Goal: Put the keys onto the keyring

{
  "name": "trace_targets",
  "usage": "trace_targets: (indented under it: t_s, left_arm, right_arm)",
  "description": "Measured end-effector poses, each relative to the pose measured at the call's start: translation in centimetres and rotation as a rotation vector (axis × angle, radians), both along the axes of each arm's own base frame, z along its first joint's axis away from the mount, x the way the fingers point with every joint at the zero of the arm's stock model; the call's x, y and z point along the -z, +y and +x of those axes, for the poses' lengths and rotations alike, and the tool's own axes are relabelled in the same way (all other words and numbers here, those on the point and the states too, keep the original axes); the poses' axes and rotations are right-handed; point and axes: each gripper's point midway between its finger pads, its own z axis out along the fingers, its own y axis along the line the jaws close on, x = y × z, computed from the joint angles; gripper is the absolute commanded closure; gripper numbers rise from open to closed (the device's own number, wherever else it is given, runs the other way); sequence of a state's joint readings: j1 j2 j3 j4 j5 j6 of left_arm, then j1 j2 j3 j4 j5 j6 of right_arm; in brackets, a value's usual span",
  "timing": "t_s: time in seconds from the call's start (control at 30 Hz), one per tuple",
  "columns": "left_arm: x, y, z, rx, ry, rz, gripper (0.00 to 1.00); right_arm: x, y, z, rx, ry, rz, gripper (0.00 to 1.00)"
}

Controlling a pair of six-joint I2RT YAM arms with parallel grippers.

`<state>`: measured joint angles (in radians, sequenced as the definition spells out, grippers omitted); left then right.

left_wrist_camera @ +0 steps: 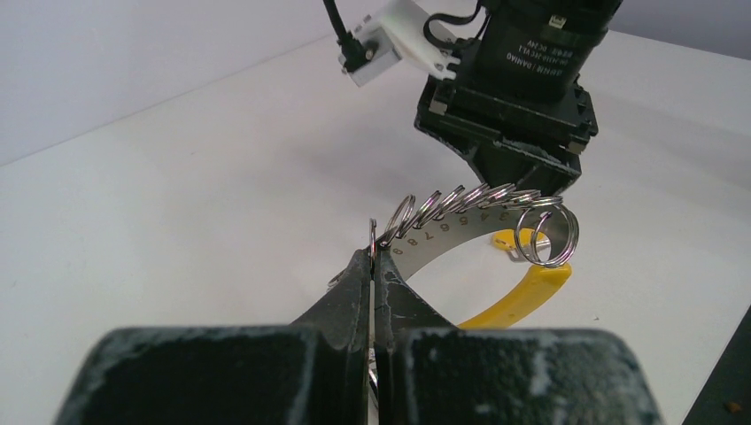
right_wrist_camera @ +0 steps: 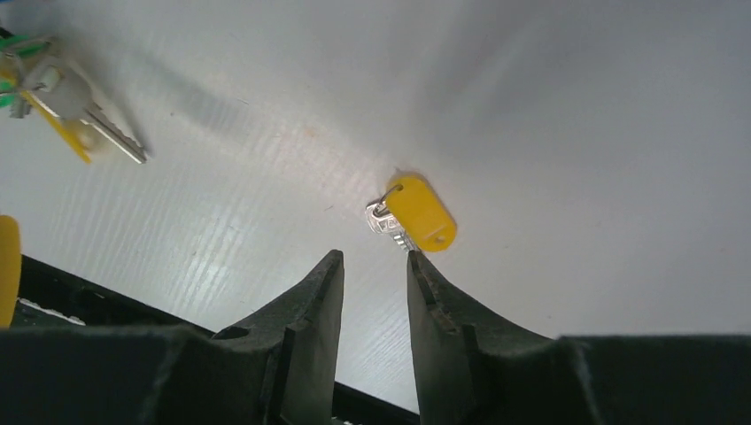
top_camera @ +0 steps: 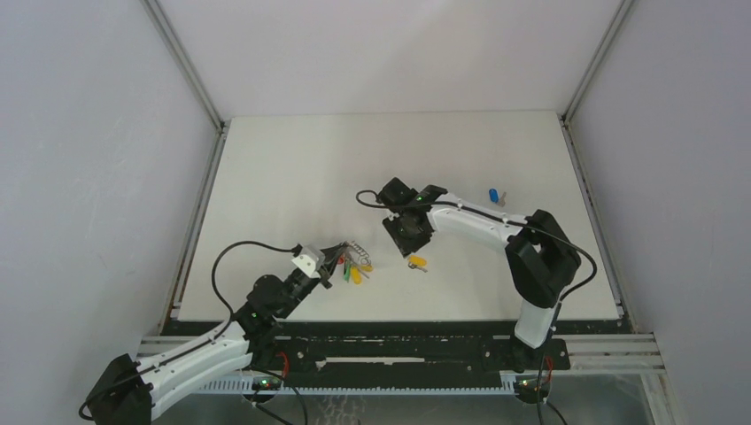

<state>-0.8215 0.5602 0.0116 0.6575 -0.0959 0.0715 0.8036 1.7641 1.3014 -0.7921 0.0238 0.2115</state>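
Note:
My right gripper's open fingers come down astride the yellow-tagged key's small ring (top_camera: 410, 264) (right_wrist_camera: 387, 197) next, as that wire lies below and sticks out at the tag's end.
My left gripper (left_wrist_camera: 374, 257) is shut on a thin silver ring of the keyring (left_wrist_camera: 373, 232). From that ring a curved numbered metal strip (left_wrist_camera: 460, 232) carries several more small rings. In the top view the keyring's bunch of coloured keys (top_camera: 356, 268) lies just beyond the left gripper (top_camera: 335, 262). The yellow-capped key (right_wrist_camera: 421, 212) lies flat on the table just past my right gripper (right_wrist_camera: 374, 258), which is open with nothing between its fingers. From above, that key (top_camera: 417, 261) sits below the right gripper (top_camera: 409, 232). The blue-capped key (top_camera: 494, 196) lies apart at the far right.
The right arm's wrist (left_wrist_camera: 505, 115) hangs close above the numbered strip in the left wrist view. A yellow piece of the held keyring hangs in the air under the strip. The table's black front edge (right_wrist_camera: 106, 297) runs close beneath the right fingers. White walls enclose the table (top_camera: 292, 168).

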Motion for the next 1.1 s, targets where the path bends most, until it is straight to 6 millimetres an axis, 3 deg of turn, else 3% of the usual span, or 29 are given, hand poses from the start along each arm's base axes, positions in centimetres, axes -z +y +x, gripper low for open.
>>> trace_targets:
  t_s: [0.2, 0.83, 1.1]
  left_arm:
    - [0.2, 0.3, 0.2, -0.018, 0.008, 0.005, 1.00]
    - [0.3, 0.5, 0.3, -0.032, 0.012, 0.006, 1.00]
    - [0.4, 0.5, 0.3, -0.032, 0.013, 0.008, 1.00]
  right_arm:
    - [1.3, -0.4, -0.9, 0.087, 0.048, -0.110, 0.70]
    - [4.4, -0.5, 0.2, 0.205, 0.004, -0.250, 0.77]
    - [4.8, -0.7, 0.4, 0.219, -0.007, -0.267, 0.81]
